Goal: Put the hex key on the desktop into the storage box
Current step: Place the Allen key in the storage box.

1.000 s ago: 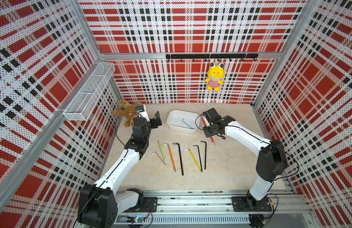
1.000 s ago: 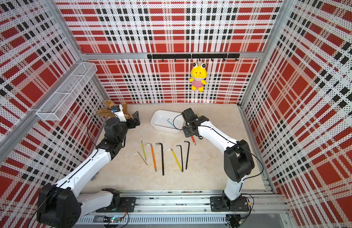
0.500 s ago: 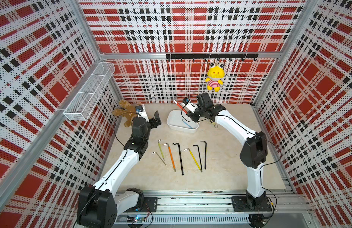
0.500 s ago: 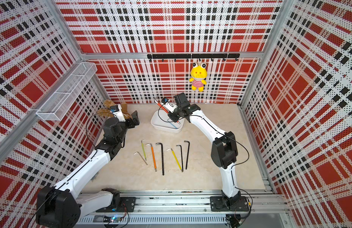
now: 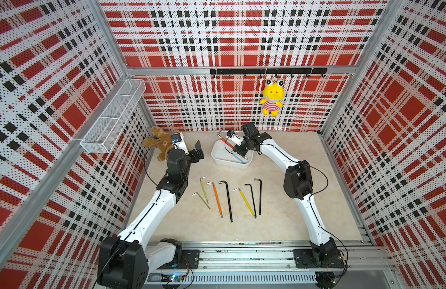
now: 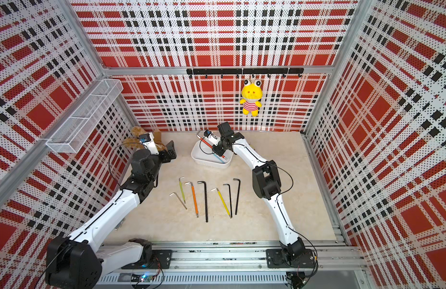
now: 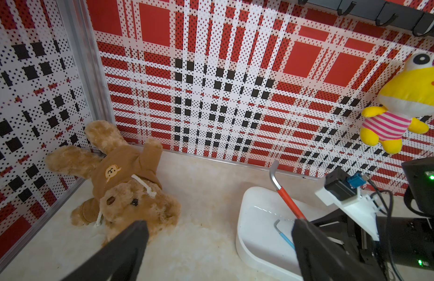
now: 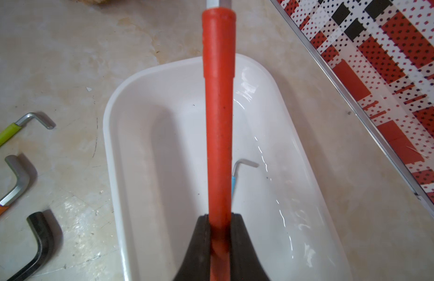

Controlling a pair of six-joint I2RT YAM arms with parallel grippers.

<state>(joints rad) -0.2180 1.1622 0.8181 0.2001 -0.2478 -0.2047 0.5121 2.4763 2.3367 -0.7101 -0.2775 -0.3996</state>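
I will next lower the hex key in my right gripper onto the bare bottom of the storage box, beside the blue-sleeved one, and let go of it, because that bottom is below.
My right gripper (image 8: 218, 219) is shut on the red-sleeved hex key (image 8: 218, 121), which hangs tilted over the white storage box (image 5: 232, 164), seen in both top views (image 6: 206, 142). Its bent steel end points toward the back wall. A blue-sleeved hex key (image 8: 242, 163) lies inside the box. Several more hex keys lie in a row on the desktop (image 5: 279, 220), among them an orange one (image 5: 217, 197) and a long black one (image 5: 228, 200). My left gripper (image 7: 218, 225) is open and empty, hovering left of the box beside the teddy bear (image 7: 128, 194).
A white wire basket (image 5: 114, 117) hangs on the left wall. A yellow plush frog (image 5: 272, 100) hangs from the black hook rail (image 5: 267, 71) on the back wall. The teddy bear (image 5: 156, 145) lies in the back left corner.
My right gripper carried the red hex key from the box's right side to above the box, then came down a little toward it. The left arm has stayed put.
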